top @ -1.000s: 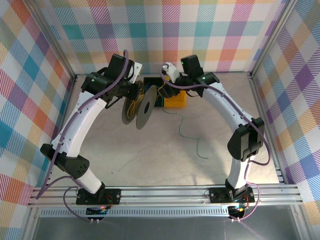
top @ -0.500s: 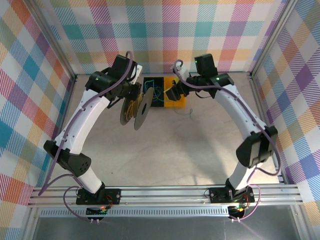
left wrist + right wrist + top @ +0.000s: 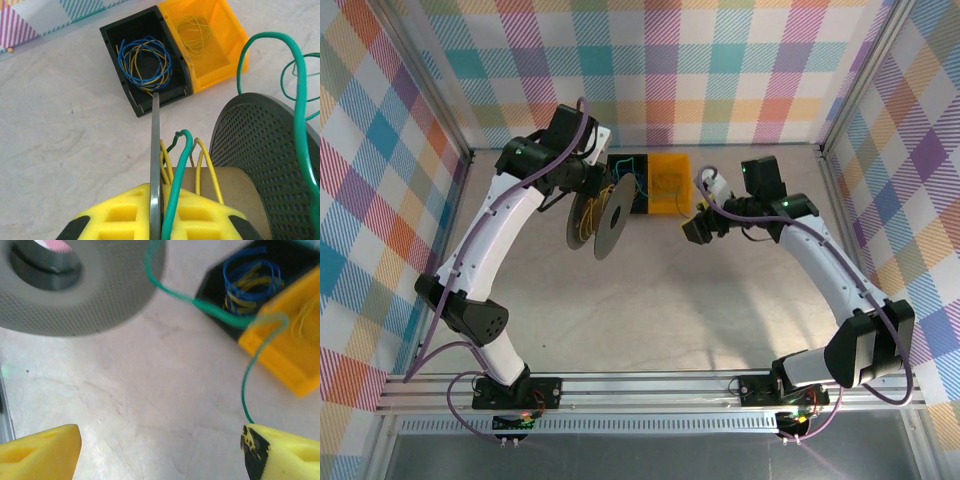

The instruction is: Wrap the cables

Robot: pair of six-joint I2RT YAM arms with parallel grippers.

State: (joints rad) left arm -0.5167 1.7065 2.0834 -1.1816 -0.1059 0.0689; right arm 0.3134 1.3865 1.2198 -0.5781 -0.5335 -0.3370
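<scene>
My right gripper lowers and eases sideways next onto the teal-green cable's drooping part [image 3: 247, 381], which hangs below it, by the finger nearer the yellow bin.
My left gripper [image 3: 582, 186] is shut on the thin grey flange [image 3: 155, 150] of a black spool [image 3: 606, 216], held on edge above the table. The teal-green cable [image 3: 181, 170] runs loose over the gripper's yellow pads [image 3: 125, 215]. It arches over the brown core [image 3: 235, 185], which carries yellow turns, and loops past the perforated flange [image 3: 265, 150]. My right gripper [image 3: 697, 226] hangs open to the spool's right, its fingertips [image 3: 280, 450] wide apart. The teal cable [image 3: 245, 390] trails from the spool [image 3: 80, 285] down to the right fingertip.
A black bin [image 3: 625, 180] holds a blue and yellow coil [image 3: 145, 62]. Beside it a yellow bin [image 3: 670, 184] holds a yellow-green coil [image 3: 197, 30]. Both stand at the back, behind the spool. Checked walls and metal rails ring the table.
My right gripper has swung from beside the bins out to the right and toward the near side, jaws wider. The cable tail that lay on the table has been drawn in.
</scene>
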